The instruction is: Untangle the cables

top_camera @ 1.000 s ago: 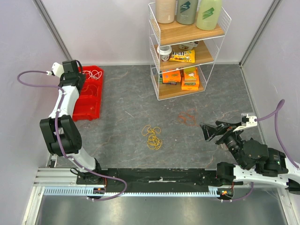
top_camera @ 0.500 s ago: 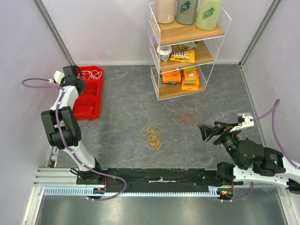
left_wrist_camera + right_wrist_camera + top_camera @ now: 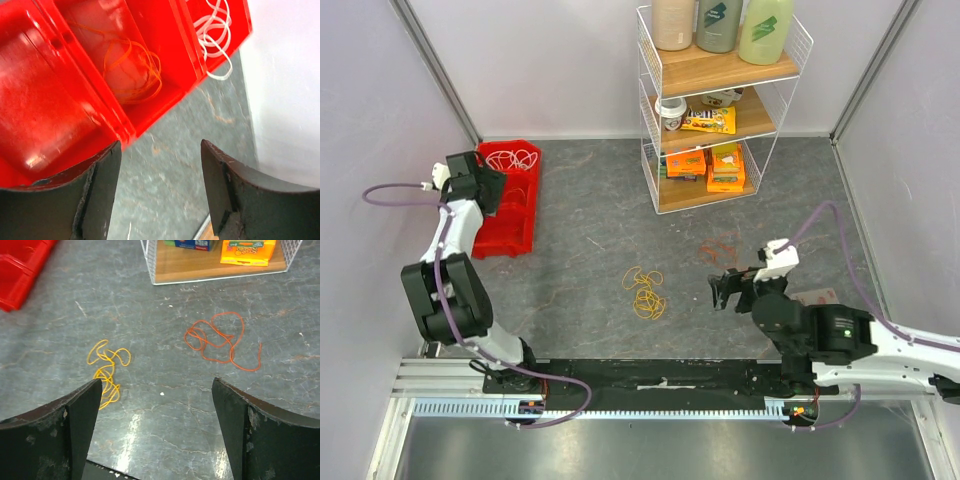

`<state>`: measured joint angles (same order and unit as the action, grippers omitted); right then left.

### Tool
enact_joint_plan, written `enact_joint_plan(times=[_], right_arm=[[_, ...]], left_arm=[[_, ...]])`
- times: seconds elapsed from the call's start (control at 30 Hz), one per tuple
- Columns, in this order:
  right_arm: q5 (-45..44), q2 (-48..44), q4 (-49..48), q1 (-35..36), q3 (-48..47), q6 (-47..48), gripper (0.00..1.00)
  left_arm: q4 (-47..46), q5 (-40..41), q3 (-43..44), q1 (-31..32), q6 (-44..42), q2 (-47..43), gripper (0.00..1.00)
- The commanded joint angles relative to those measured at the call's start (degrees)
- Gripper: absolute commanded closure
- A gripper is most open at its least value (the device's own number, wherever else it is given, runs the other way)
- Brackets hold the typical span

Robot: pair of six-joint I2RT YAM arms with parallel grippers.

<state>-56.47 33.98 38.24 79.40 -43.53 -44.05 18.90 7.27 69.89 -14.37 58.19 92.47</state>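
Note:
The open fingers of my right gripper come down outward onto the orange cable's side away from the yellow cable next. The orange cable lies loose below and outward of the gripper.
A yellow cable [image 3: 645, 292] [image 3: 106, 372] lies tangled on the grey table. An orange cable [image 3: 720, 248] [image 3: 220, 342] lies in loose loops to its right. My right gripper [image 3: 725, 290] [image 3: 157, 382] hangs open just near of both, nothing between its fingers. In the red bin [image 3: 505, 235] [image 3: 50, 115] at far left, a white cable [image 3: 515, 158] [image 3: 215, 30] fills the far compartment. Another orange cable [image 3: 132, 70] lies in the middle one. My left gripper [image 3: 485, 185] [image 3: 161, 150] is open and empty above the bin's edge.
A white wire shelf rack [image 3: 720, 110] [image 3: 220, 265] with bottles and orange boxes stands at the back centre. Walls close in the table on the left, right and far sides. A black rail [image 3: 660, 375] runs along the near edge.
My left gripper has opened from shut and shifted slightly over the bin. My right arm has swung left towards the table's middle, still open.

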Motion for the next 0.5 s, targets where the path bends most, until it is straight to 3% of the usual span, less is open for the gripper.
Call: enact_joint_plan(times=[0.0,0.13,0.27,0.47], right_arm=[[0.81,7.57,0.96,-5.62,-0.24,-4.38,0.02],[19.06,15.14,-4.47,-24.33,-0.42,3.51,0.02],[36.23,21.55,-11.16,-43.05,2.39,9.24,0.02],[54.75,28.42,-21.34,-61.26,6.34,11.62,0.06]], left_arm=[[-4.55,-11.72,-7.20,1.35,-0.18,-9.12,0.29],[-8.26,-20.70,-14.24,9.33,-6.85,-17.30,0.28],[-8.61,-22.56,-21.26,22.86,-13.18,-28.28,0.27],[-13.43,-29.05,-33.57,40.18,-12.33,-40.15,0.27]])
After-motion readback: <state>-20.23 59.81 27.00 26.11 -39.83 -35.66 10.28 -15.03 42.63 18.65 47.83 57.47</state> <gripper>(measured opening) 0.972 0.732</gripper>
